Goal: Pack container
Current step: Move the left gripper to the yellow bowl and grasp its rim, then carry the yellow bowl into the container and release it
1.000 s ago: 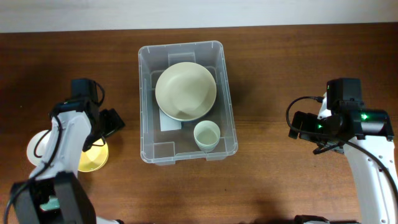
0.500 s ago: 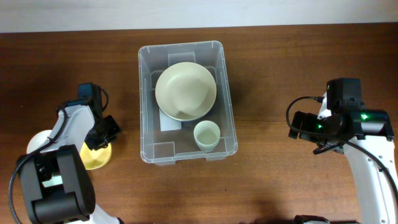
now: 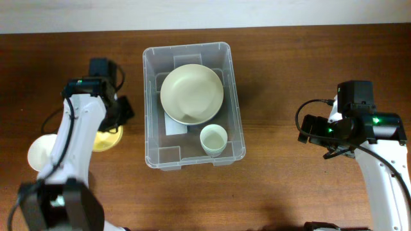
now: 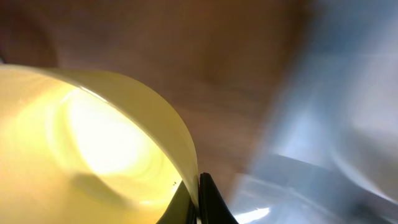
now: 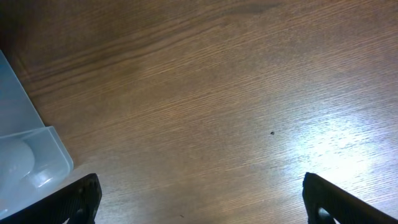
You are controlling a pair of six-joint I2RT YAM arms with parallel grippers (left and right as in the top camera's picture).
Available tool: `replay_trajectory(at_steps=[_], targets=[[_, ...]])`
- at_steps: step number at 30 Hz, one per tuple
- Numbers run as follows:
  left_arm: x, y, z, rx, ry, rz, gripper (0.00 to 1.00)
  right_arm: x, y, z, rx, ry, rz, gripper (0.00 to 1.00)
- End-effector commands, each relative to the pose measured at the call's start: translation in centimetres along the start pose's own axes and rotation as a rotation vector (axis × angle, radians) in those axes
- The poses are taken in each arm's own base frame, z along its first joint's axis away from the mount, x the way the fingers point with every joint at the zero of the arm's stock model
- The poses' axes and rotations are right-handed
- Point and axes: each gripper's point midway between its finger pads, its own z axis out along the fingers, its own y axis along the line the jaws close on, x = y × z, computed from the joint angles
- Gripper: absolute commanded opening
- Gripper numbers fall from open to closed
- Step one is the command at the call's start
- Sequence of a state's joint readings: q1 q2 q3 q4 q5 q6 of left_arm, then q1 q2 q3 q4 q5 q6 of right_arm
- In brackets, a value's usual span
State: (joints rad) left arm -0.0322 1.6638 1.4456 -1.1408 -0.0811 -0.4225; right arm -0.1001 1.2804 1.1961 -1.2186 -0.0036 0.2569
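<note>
The left gripper carries the yellow bowl to the container's empty corner beside the cup next, to the right in the overhead view, then lowers and releases it.
The container (image 3: pixel 151 122), a large clear bin, stands mid-table with a white label (image 3: pixel 173 126) on its base. Inside it lie a wide pale bowl (image 3: pixel 191 94) and a small pale cup (image 3: pixel 212 140). My left gripper (image 3: pixel 115 125) is just left of the bin, shut on the rim of a yellow bowl (image 3: pixel 106 138). In the left wrist view the jaws (image 4: pixel 198 202) pinch that rim, the yellow bowl (image 4: pixel 87 137) fills the left and the container (image 4: pixel 336 112) is a blur at right. My right gripper (image 3: pixel 307 131) stands open over bare wood, right of the bin; its fingers (image 5: pixel 74 200) hold nothing.
A white bowl (image 3: pixel 38 153) sits on the table at the far left, partly under my left arm. In the right wrist view the container's corner (image 5: pixel 28 149) shows at the left edge. The wooden table's far edge (image 3: pixel 205 27) runs behind the bin.
My left gripper has shut on the yellow bowl's rim and carried it away from the white bowl, toward the back and closer to the bin. The right arm has not moved.
</note>
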Motion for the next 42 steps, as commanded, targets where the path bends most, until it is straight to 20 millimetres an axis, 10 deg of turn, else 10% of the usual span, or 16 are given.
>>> replay_trajectory(at_steps=[1,7,13,26,42], targets=[[-0.2,-5.2,-8.3,0.153,-0.203,0.130,0.00,-0.1,0.2,0.0,0.001,-0.005,-0.013,0.99],[6.0,-13.6,-12.3,0.302,-0.251,0.396,0.01,-0.1,0.2,0.0,0.001,-0.007,-0.013,0.99],[9.2,-16.7,-9.9,0.309,-0.142,0.459,0.00,-0.1,0.2,0.0,0.001,-0.006,-0.013,0.99],[11.5,-17.2,1.1,0.106,0.126,0.407,0.00,0.0,0.1,0.0,0.003,0.001,-0.013,0.99],[12.2,-15.4,3.4,-0.006,0.177,0.378,0.00,0.0,0.1,0.0,0.002,0.000,-0.013,0.99]])
